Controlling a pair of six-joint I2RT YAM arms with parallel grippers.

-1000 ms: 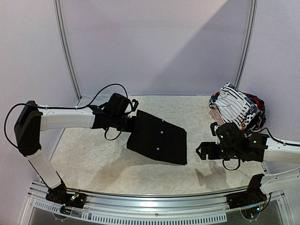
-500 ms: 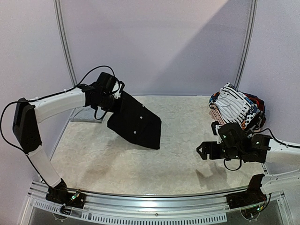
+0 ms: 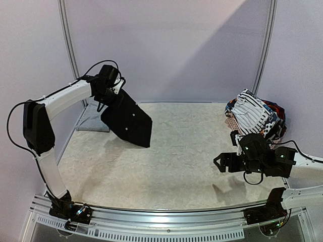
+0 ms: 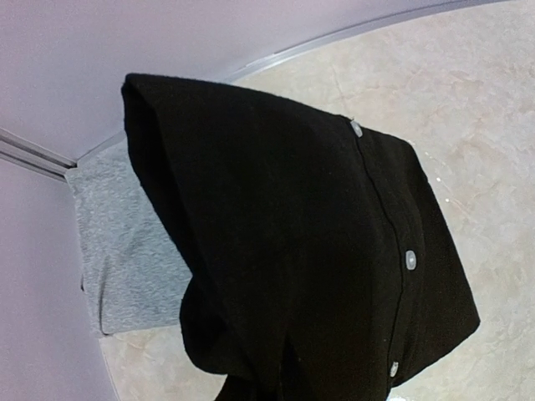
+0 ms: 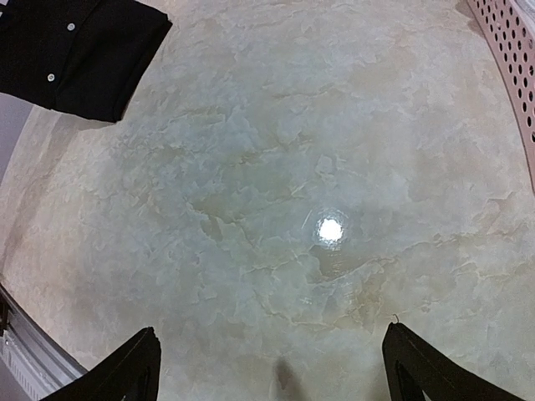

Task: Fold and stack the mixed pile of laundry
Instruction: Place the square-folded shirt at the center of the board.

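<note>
My left gripper needs to go left in the top view next, then down over the folded grey piece (image 4: pixel 129 242) and let go, as the black garment (image 4: pixel 292 251) still hangs beside that piece.
A folded black garment with small buttons (image 3: pixel 128 118) hangs off the table at the far left, held at its top edge by my left gripper (image 3: pixel 112 93), which is shut on it. In the left wrist view the black garment (image 4: pixel 292 251) covers the fingers. Just behind and below it, a folded light grey piece (image 3: pixel 93 120) lies flat in the table's back left corner. The rest of the mixed laundry pile (image 3: pixel 255 116), with a white black-striped piece on top, is heaped at the far right. My right gripper (image 3: pixel 218 162) hovers open over bare table, holding nothing.
The pile sits in a pink perforated basket (image 3: pixel 232 123), whose wall shows at the right edge of the right wrist view (image 5: pixel 510 58). A curved metal rail (image 3: pixel 70 55) bounds the front, and purple walls bound the back. The marble-pattern tabletop (image 3: pixel 181 151) lies between the arms.
My left arm has lifted and swung the black garment from the table's middle up and back to the left, toward the grey piece. The right arm has barely shifted.
</note>
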